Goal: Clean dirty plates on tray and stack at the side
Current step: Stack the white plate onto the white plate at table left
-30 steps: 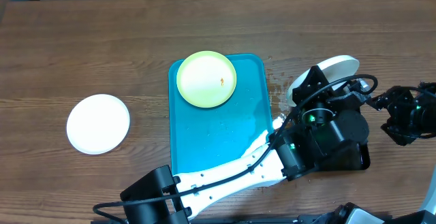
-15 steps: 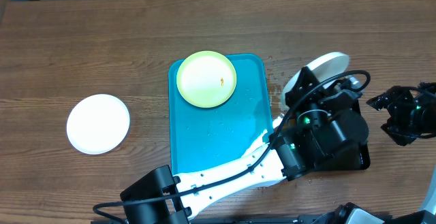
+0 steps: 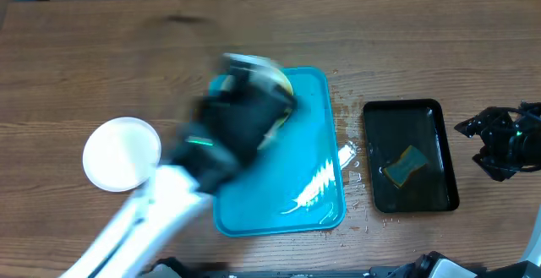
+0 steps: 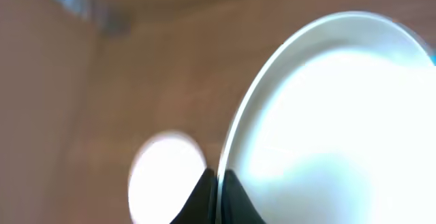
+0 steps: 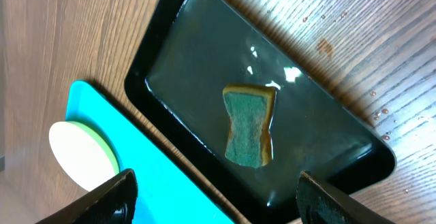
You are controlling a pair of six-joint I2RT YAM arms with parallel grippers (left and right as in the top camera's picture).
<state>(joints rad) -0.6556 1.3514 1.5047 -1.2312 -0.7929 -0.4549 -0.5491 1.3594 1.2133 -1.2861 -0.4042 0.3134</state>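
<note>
The left gripper moves to the left in the overhead view and down over the second white plate (image 3: 122, 154) (image 4: 165, 180) next to release, because that plate lies waiting beside the tray.
My left gripper (image 3: 241, 92) is blurred in motion above the far-left part of the turquoise tray (image 3: 321, 143). In the left wrist view its jaws (image 4: 216, 183) are shut on the rim of a white plate (image 4: 327, 115), held on edge in the air. A second white plate (image 3: 122, 153) lies on the table to the left and shows left of the held plate in the left wrist view (image 4: 167, 176). The yellow-green plate (image 5: 82, 154) lies at the tray's far end, mostly hidden overhead by my left arm. My right gripper (image 5: 216, 181) is open and empty.
A black tray (image 3: 410, 155) holding water and a green-yellow sponge (image 3: 406, 164) stands right of the turquoise tray. The sponge also shows in the right wrist view (image 5: 248, 125). Water drops lie on the wood between the trays. My right arm (image 3: 507, 143) hovers at the right edge.
My left arm has swung from over the black tray leftward across the turquoise tray, carrying the white plate. The black tray and sponge are now uncovered. The right arm has not moved.
</note>
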